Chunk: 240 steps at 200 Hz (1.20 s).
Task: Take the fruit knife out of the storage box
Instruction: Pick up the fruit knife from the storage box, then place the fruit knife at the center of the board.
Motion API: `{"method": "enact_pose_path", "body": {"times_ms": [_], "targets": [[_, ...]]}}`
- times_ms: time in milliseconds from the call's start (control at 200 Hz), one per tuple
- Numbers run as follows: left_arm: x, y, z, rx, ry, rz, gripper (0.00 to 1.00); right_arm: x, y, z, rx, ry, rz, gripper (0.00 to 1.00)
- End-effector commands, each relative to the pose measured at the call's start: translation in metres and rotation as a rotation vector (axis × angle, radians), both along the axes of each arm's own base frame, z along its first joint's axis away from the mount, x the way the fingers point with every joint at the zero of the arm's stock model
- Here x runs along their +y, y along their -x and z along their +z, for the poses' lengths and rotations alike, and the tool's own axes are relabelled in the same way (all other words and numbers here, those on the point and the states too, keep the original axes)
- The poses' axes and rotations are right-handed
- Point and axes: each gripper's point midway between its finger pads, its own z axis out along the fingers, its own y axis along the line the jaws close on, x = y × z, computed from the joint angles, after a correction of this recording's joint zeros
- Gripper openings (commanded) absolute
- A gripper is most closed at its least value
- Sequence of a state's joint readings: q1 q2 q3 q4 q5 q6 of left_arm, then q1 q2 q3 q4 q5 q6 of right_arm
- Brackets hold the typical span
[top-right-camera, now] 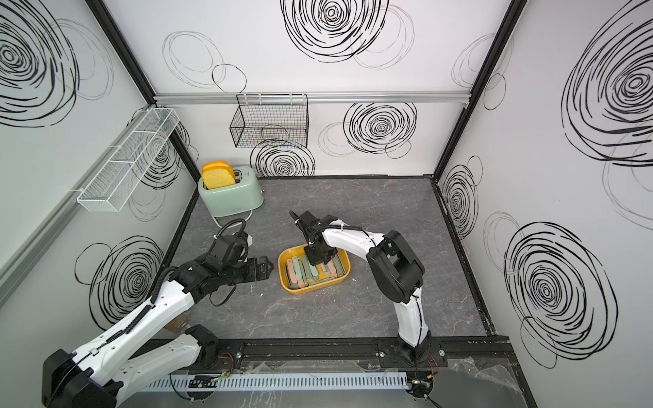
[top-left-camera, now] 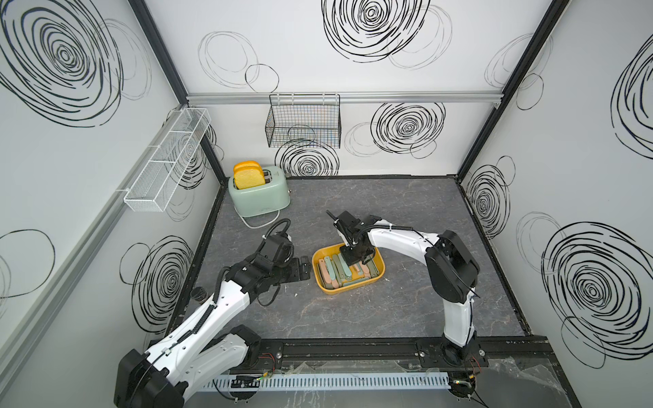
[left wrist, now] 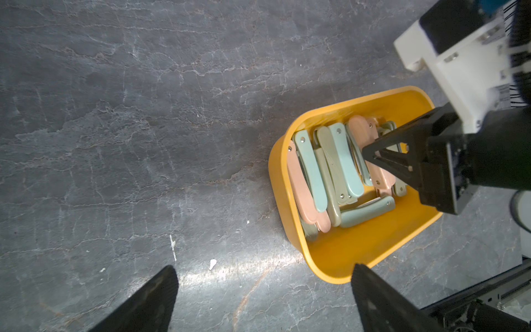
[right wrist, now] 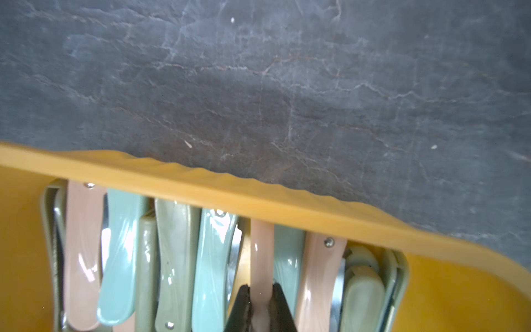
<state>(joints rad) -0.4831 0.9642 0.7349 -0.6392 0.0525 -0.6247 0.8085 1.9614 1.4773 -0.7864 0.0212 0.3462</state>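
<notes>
My right gripper will rise from the box [top-left-camera: 339, 290] next, move the pink fruit knife outward and lower it to let go, because the tabletop outward of my gripper is bare.
The mustard-yellow storage box [top-left-camera: 339, 290] [top-right-camera: 311, 289] [left wrist: 359, 253] [right wrist: 230, 189] sits mid-table and holds several folded fruit knives in pink, mint and olive. My right gripper [top-left-camera: 349, 263] [top-right-camera: 316, 262] [left wrist: 366, 151] [right wrist: 261, 290] reaches down into the box. Its jaws are shut on a pink fruit knife [right wrist: 261, 258] that stands on edge among the others. My left gripper [top-left-camera: 305, 268] [top-right-camera: 266, 266] [left wrist: 264, 268] hovers just left of the box, open, with only bare table between its fingers.
A mint toaster [top-left-camera: 259, 196] with toast and a white cord stands at the back left. A black wire basket [top-left-camera: 304, 122] hangs on the back wall. A white mesh basket [top-left-camera: 166, 162] hangs on the left wall. Walls close in three sides.
</notes>
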Motion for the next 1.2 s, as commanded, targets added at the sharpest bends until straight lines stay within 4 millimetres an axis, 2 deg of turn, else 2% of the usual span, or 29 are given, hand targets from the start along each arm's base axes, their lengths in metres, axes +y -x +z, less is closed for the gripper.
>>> {"method": "enact_pose_path", "body": {"times_ms": [0, 180, 305, 465, 670, 785, 1005, 1091, 1196], "targets": [[-0.003, -0.009, 0.010, -0.030, 0.009, 0.006, 0.98, 0.001, 0.000, 0.032, -0.029, -0.037, -0.001, 0.08], [-0.010, -0.013, 0.014, -0.044, 0.018, -0.012, 0.98, -0.002, -0.007, 0.056, -0.062, -0.069, -0.029, 0.08], [-0.022, -0.017, 0.019, -0.051, 0.014, -0.036, 0.98, -0.019, -0.020, 0.072, -0.089, -0.071, -0.068, 0.08], [-0.051, -0.022, 0.029, -0.060, -0.002, -0.108, 0.98, -0.062, -0.044, 0.087, -0.119, -0.054, -0.159, 0.08], [-0.096, -0.024, 0.051, -0.100, 0.089, -0.210, 0.98, -0.140, -0.082, 0.098, -0.196, 0.054, -0.287, 0.09], [-0.114, -0.026, 0.062, -0.129, 0.143, -0.253, 0.98, -0.186, -0.101, 0.090, -0.231, 0.169, -0.349, 0.10], [-0.146, -0.026, 0.073, -0.158, 0.196, -0.342, 0.98, -0.262, -0.128, 0.054, -0.256, 0.449, -0.436, 0.08], [-0.156, -0.023, 0.073, -0.151, 0.202, -0.370, 0.98, -0.279, -0.139, 0.039, -0.261, 0.558, -0.450, 0.05], [-0.164, -0.019, 0.075, -0.144, 0.203, -0.396, 0.98, -0.290, -0.151, 0.016, -0.250, 0.669, -0.453, 0.05]]}}
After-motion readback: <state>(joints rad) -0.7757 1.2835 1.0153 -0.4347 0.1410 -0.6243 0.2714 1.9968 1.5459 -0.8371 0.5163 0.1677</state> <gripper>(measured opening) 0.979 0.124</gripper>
